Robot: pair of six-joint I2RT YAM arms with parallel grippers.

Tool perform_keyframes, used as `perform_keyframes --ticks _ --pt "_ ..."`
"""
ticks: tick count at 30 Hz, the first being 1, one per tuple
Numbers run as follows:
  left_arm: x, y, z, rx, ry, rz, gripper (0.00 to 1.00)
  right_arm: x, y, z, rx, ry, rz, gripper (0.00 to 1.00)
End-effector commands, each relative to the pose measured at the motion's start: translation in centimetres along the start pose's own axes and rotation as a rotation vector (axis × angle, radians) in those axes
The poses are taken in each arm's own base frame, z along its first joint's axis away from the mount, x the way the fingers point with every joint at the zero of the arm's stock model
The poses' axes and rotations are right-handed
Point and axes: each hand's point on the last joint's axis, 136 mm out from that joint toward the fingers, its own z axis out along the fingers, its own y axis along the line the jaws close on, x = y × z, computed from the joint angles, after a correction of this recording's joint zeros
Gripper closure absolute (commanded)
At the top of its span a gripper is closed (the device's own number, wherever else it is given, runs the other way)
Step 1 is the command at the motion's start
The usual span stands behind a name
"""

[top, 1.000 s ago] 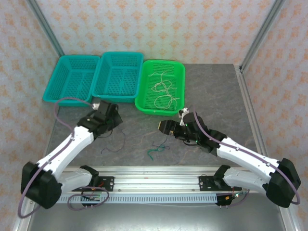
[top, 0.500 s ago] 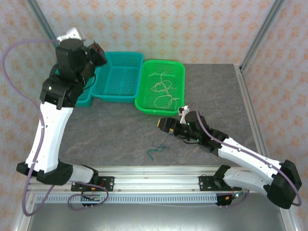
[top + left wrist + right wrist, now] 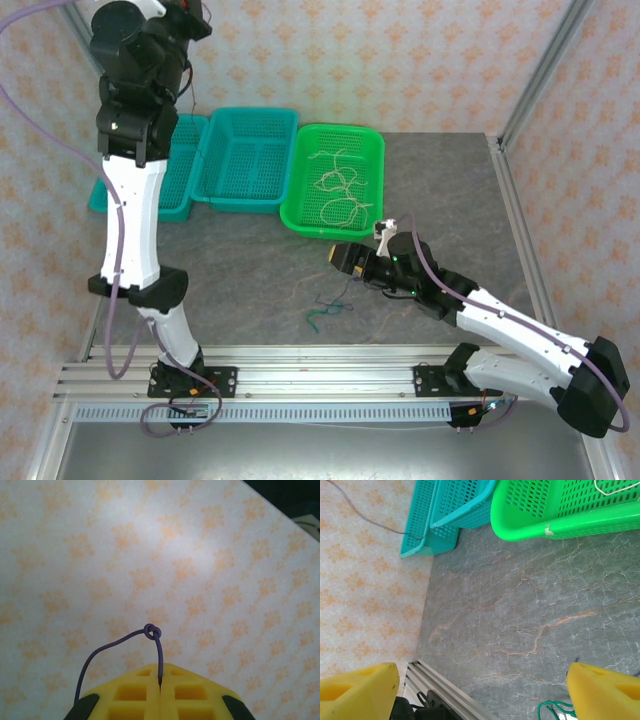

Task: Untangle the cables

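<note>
My left gripper needs to lower the dark purple cable (image 3: pixel 151 631) to the teal basket beside the green one next and release it there, because the cable is already clear of the tangled cables on the table.
My left gripper (image 3: pixel 160 672) is raised high at the top left (image 3: pixel 190 14), its yellow jaws shut on a thin dark purple cable (image 3: pixel 151 631) that has a small knot just above the fingertips and then trails down to the left. My right gripper (image 3: pixel 345 258) hangs low over the table's middle, its fingers (image 3: pixel 360 687) wide apart with nothing between them. A green cable (image 3: pixel 320 316) lies bunched on the table just in front of it and shows at the bottom edge of the right wrist view (image 3: pixel 552 711). A thin dark strand (image 3: pixel 341 296) lies beside it. Cream cables (image 3: pixel 340 190) rest in the green basket (image 3: pixel 368 150).
Two teal baskets (image 3: pixel 245 150) stand left of the green one at the back of the grey marbled table (image 3: pixel 450 190). The metal rail (image 3: pixel 320 360) runs along the near edge. Patterned walls and frame posts close in the sides.
The left arm has swung from low over the table's left side up to the top left corner. The dark cable went up with it. The right arm barely moved.
</note>
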Motion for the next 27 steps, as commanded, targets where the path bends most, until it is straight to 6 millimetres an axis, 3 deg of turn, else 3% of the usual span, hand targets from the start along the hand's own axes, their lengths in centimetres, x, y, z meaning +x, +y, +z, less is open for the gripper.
perform_keyframes --ticks 1,8,11,15,19,25,27 --pt "1.1 0.3 3.3 0.060 -0.048 0.053 1.00 -0.3 -0.4 -0.1 0.011 -0.028 -0.013 0.13" --pt "4.2 4.2 7.1 0.020 -0.042 0.054 1.00 -0.4 -0.8 0.0 0.045 -0.026 -0.046 0.12" --pt "7.3 6.1 8.3 -0.006 0.042 0.047 1.00 -0.5 -0.9 0.2 0.055 -0.026 -0.055 0.12" --pt "14.5 9.7 10.3 -0.074 0.196 0.088 1.00 -0.3 -0.9 0.6 0.055 -0.008 -0.050 0.13" --pt "20.8 13.6 11.1 -0.159 0.331 0.125 1.00 0.1 -1.2 0.5 0.062 0.004 -0.040 0.13" --pt "30.3 20.1 9.8 -0.351 0.558 0.151 1.00 -0.1 -1.3 0.0 0.064 -0.016 -0.039 0.12" --pt "32.7 21.9 8.8 -0.413 0.623 0.160 0.88 -0.1 -1.3 -0.1 0.061 -0.013 -0.035 0.12"
